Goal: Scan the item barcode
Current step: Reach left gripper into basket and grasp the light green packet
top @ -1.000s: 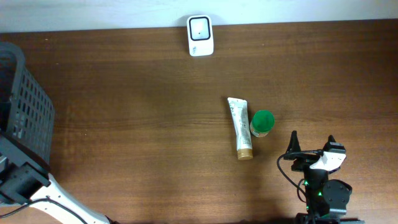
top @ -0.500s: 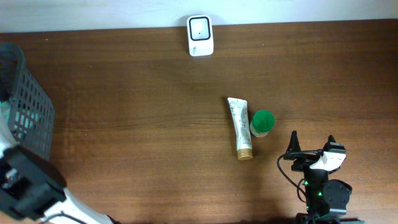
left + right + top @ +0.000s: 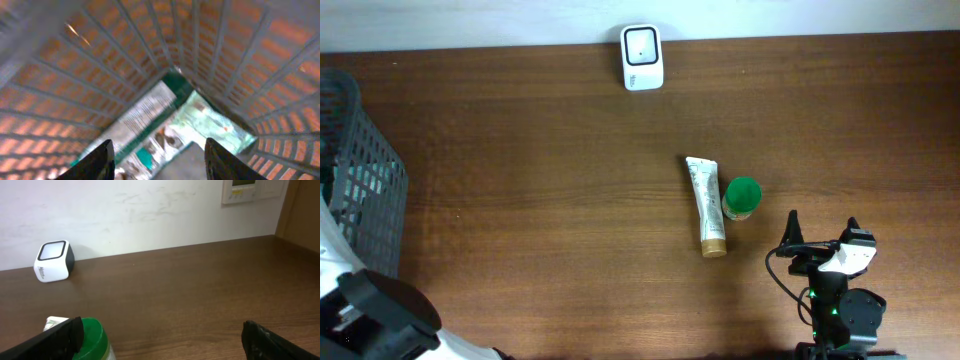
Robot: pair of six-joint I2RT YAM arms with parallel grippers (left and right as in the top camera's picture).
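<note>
I will lower my left gripper next and shift it toward the right in the left wrist view, onto the light green packet [image 3: 212,123], which lies uncovered.
A white barcode scanner [image 3: 641,57] stands at the table's far edge and shows as a white cube [image 3: 54,260] in the right wrist view. A white tube [image 3: 705,205] lies beside a green-capped bottle [image 3: 742,197] mid-table. Just in front of them my right gripper [image 3: 820,232] stands open and empty, with the bottle's cap [image 3: 92,337] by its left finger. My left gripper [image 3: 162,160] is open inside the grey basket [image 3: 365,170], above blurred printed packages [image 3: 150,125], and nothing sits between its fingers [image 3: 97,160].
The basket's mesh walls [image 3: 115,55] close in on the left gripper on all sides. The left arm [image 3: 375,320] fills the lower left corner of the overhead view. A wall with a control panel [image 3: 242,190] rises behind the table.
The left arm has shifted right and toward the lower edge of the overhead view. The right arm, tube, bottle and scanner have not moved.
</note>
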